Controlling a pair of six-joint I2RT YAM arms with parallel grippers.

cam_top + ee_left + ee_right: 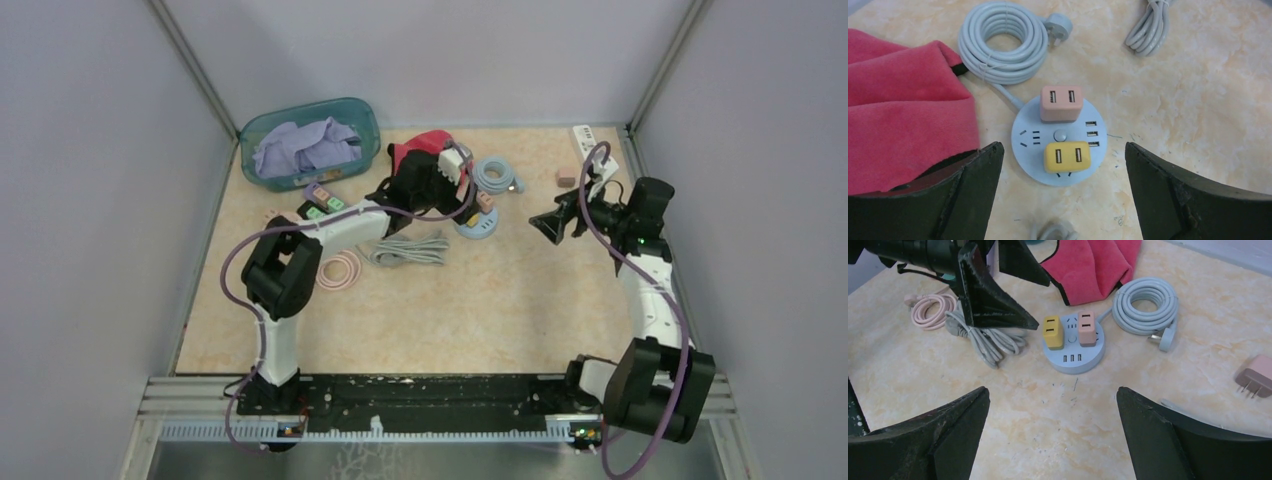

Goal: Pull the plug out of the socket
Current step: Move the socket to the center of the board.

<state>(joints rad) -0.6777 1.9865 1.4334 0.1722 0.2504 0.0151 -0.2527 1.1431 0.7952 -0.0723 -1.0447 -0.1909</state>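
Note:
The yellow plug's short sides come between my left gripper's fingers next, as the gripper lowers toward them and closes there.
A round light-blue socket [1027,152] lies on the table with a yellow plug [1066,157] and a pink plug [1061,102] standing in it. My left gripper [1063,148] is open and empty, hovering above the socket with its fingers wide on either side of the yellow plug. In the right wrist view the socket [1083,363], yellow plug [1053,331] and pink plug [1086,327] lie ahead. My right gripper [1052,390] is open and empty, short of the socket, to its right in the top view [553,225].
A red cloth [903,105] lies left of the socket, a coiled white cable [1000,42] behind it, a grey cable bundle [990,340] and pink cable coil [930,310] nearby. A loose pink plug [1254,376] lies right. A teal basket [310,145] stands back left.

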